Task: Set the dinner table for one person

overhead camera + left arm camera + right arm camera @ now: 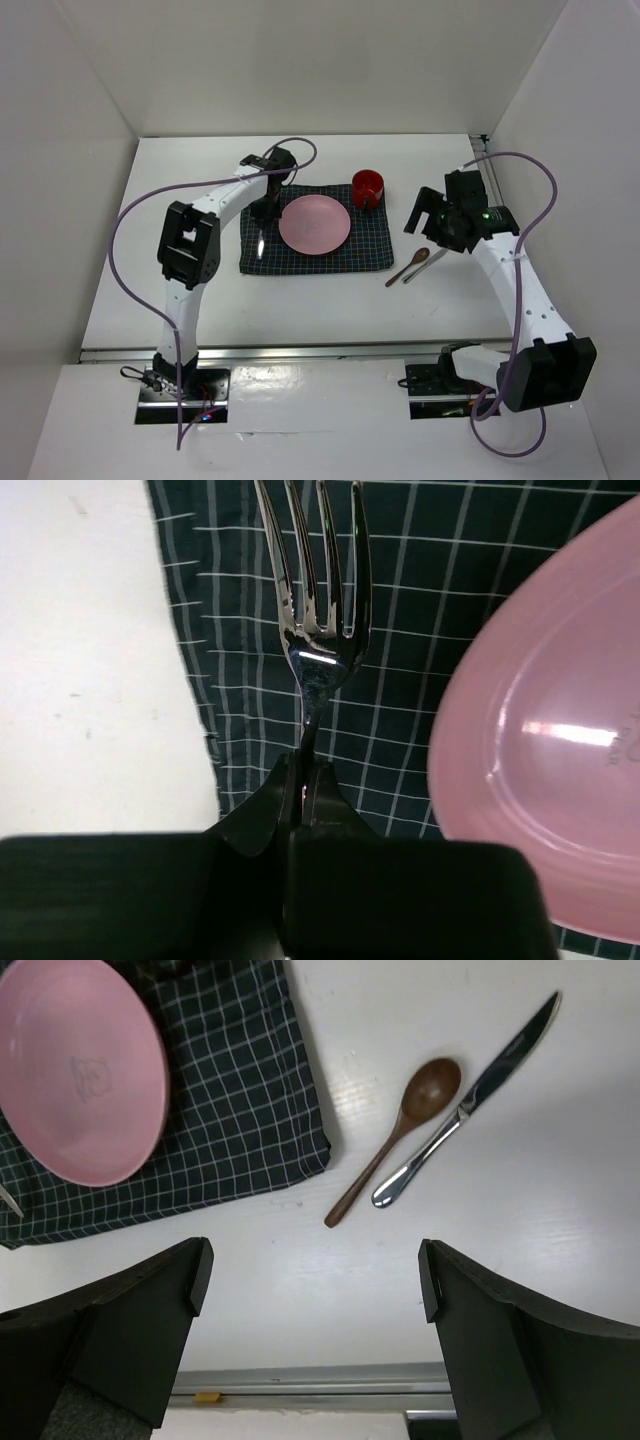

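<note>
The placemat shows between the fork and the plate, so the robot's left gripper will next move toward the plate's rim and then lower the fork onto the placemat.
On the white dinner table lies a navy checked placemat with a pink plate at its middle. My left gripper is shut on the handle of a metal fork. The fork's tines point out over the placemat's left strip, just left of the plate. A wooden spoon and a knife lie side by side on the bare table right of the placemat. My right gripper hangs open above the table near them, holding nothing.
A red mug stands at the placemat's far right corner, behind the plate. White walls enclose the table on the left, back and right. A metal rail runs along the table's near edge.
</note>
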Motion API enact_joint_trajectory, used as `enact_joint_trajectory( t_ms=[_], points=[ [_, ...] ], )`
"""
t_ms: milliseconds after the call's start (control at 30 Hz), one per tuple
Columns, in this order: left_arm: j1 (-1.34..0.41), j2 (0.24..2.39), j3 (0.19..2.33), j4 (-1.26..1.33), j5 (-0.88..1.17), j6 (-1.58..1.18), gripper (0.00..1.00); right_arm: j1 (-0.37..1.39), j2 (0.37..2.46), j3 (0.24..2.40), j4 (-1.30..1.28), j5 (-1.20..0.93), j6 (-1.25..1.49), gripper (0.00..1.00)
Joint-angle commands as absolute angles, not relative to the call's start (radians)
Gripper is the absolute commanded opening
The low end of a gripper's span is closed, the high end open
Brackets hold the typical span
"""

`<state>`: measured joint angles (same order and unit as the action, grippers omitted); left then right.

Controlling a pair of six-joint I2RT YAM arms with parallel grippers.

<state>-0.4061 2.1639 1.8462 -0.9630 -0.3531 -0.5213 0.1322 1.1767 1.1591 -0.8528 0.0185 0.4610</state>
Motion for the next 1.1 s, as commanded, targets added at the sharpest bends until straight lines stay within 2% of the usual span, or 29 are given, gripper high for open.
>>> enact_joint_trajectory(
  t_ms=[0,267,367,400,467,500,633,733,800,900,1067],
  points=[
    [-0.411,2.19,1.899,-0.931,-0.292,-0.491,0.0,0.126,1.137,1.129,-0.861,0.009,0.506,0.96],
    [-0.402,2.308,2.002,-0.943,-0.281,-0.491,0.0,0.126,1.103,1.026,-0.851,0.051,0.567,0.96],
    [-0.393,2.33,2.031,-0.982,-0.281,-0.5,0.2,0.126,1.092,0.948,-0.83,0.051,0.629,0.96],
    [-0.393,2.318,2.031,-0.982,-0.281,-0.5,0.36,0.126,1.092,0.93,-0.819,0.04,0.646,0.96],
    [-0.393,2.293,2.001,-0.973,-0.272,-0.511,0.51,0.126,1.083,0.872,-0.779,0.017,0.678,0.96],
    [-0.393,2.278,2.0,-0.973,-0.272,-0.511,0.55,0.126,1.083,0.856,-0.77,0.008,0.692,0.96],
    [-0.393,2.197,1.977,-0.973,-0.272,-0.52,0.57,0.126,1.083,0.807,-0.726,0.008,0.725,0.96],
    [-0.393,2.099,1.959,-1.0,-0.282,-0.529,0.57,0.126,1.132,0.807,-0.726,0.07,0.767,0.92],
    [-0.393,1.99,1.919,-1.0,-0.282,-0.538,0.57,0.117,1.179,0.816,-0.703,0.095,0.779,0.76],
    [-0.393,1.879,1.858,-0.976,-0.282,-0.548,0.57,0.107,1.253,0.837,-0.655,0.107,0.79,0.64],
    [-0.402,1.663,1.721,-0.911,-0.242,-0.606,0.57,0.107,1.377,0.859,-0.546,0.055,0.781,0.57]
  ],
)
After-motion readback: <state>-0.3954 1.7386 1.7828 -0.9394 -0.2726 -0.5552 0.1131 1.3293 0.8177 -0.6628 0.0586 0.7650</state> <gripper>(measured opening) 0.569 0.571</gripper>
